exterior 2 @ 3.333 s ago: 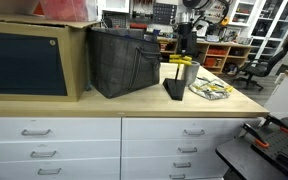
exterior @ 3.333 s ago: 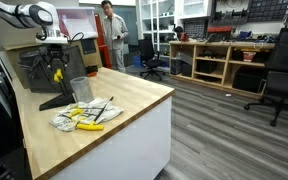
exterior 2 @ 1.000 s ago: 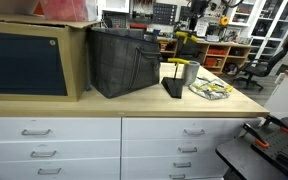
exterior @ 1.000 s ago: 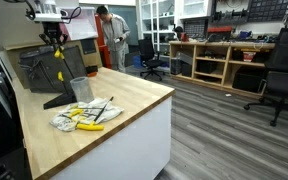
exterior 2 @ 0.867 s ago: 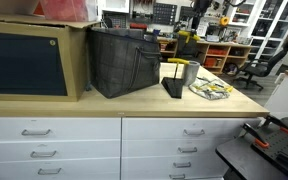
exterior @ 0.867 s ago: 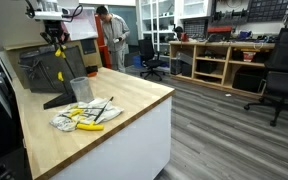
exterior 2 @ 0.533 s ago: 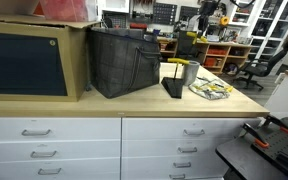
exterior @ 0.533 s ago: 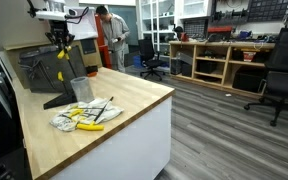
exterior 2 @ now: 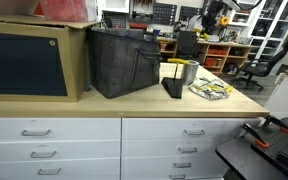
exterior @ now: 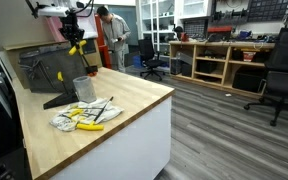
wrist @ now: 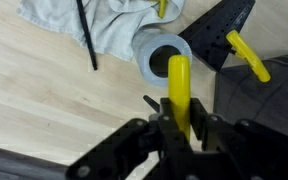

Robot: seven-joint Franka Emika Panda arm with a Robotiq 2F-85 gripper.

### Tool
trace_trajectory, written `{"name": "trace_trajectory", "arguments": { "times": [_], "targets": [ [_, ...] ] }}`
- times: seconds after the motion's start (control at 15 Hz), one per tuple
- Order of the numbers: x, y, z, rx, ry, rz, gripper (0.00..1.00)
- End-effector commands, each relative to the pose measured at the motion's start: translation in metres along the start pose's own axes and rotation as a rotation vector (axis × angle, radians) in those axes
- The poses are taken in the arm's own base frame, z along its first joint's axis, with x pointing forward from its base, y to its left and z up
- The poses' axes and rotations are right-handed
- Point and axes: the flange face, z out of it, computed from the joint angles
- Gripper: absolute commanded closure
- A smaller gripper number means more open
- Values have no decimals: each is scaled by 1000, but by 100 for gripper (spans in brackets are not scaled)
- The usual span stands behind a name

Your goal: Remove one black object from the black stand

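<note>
The yellow T-handle tool will be released by my gripper, which will next go down from above the cup (wrist: 162, 55) and then tilt toward the grey cloth (wrist: 108, 25).
The black stand (exterior: 42, 72) is a tilted dark panel on a flat base at the back of the wooden counter; in the wrist view the black stand (wrist: 222, 35) still carries a yellow-handled tool (wrist: 246, 56). My gripper (exterior: 74, 38) hangs high above the counter, away from the stand's face. It is shut on another yellow-handled tool (exterior: 76, 47). From the wrist, the gripper (wrist: 182, 122) clamps that tool's yellow handle (wrist: 178, 85), which points down over a translucent cup (wrist: 162, 55). The tool's dark end shows beside the fingers.
The cup (exterior: 83, 88) stands just in front of the stand. A crumpled grey cloth (exterior: 82, 116) with several tools lies near the counter's front edge. A large dark bag (exterior 2: 124, 60) and a box sit further along. A person and office chairs are in the room behind.
My gripper has risen and drawn away from the stand's face, carrying the yellow-handled tool off it, and now hangs over the cup.
</note>
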Motion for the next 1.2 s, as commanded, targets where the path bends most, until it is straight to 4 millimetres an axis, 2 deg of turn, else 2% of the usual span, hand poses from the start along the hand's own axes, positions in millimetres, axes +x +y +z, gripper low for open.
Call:
{"name": "trace_trajectory", "arguments": {
  "times": [0.0, 0.13, 0.33, 0.47, 0.73, 0.87, 1.13],
  "targets": [
    [-12, -9, -23, -57, 63, 66, 94],
    [-14, -18, -25, -141, 70, 56, 94],
    [-13, -35, -5, -342, 48, 17, 94],
    [-16, -43, 18, -462, 12, 10, 94],
    [-35, -61, 82, -694, -101, -55, 94],
    [-50, -69, 112, -791, -168, -116, 94],
    [-86, -84, 162, -845, -294, -310, 94]
  ]
}}
